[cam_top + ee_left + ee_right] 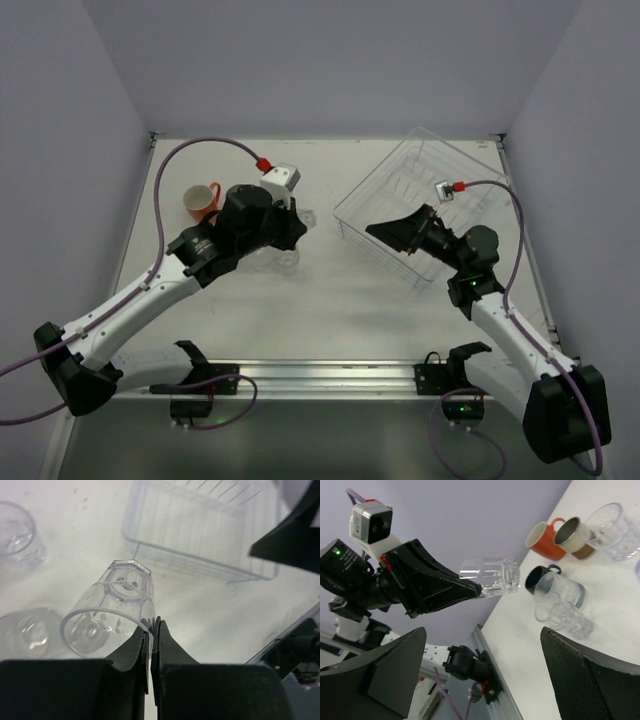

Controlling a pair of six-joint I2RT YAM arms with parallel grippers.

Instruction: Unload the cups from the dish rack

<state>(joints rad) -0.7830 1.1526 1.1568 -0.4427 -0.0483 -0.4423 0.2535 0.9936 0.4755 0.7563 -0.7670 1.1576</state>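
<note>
My left gripper tips down over the opening of the smooth clear tumbler (288, 261) (88, 633), open below it with another tumbler already nested in it, next. It then goes down and releases the held tumbler inside.
My left gripper (154, 622) is shut on the rim of a clear tumbler (115, 615) and holds it tilted above the table. The top view shows this gripper (298, 224) left of the dish rack (420, 170). The clear ribbed rack (200, 535) shows no cup inside. My right gripper (482, 635) is open and empty, and sits at the rack's near left corner (378, 230). On the table stand an orange-red mug (545, 541), a beige cup (575, 537), a dark blue cup (537, 577) and clear tumblers (565, 617).
The orange mug (200, 203) marks the cup group at the table's left. Two more clear tumblers (17, 535) (30, 632) stand below my left gripper. Walls close the table on three sides. A metal rail (330, 375) runs along the near edge.
</note>
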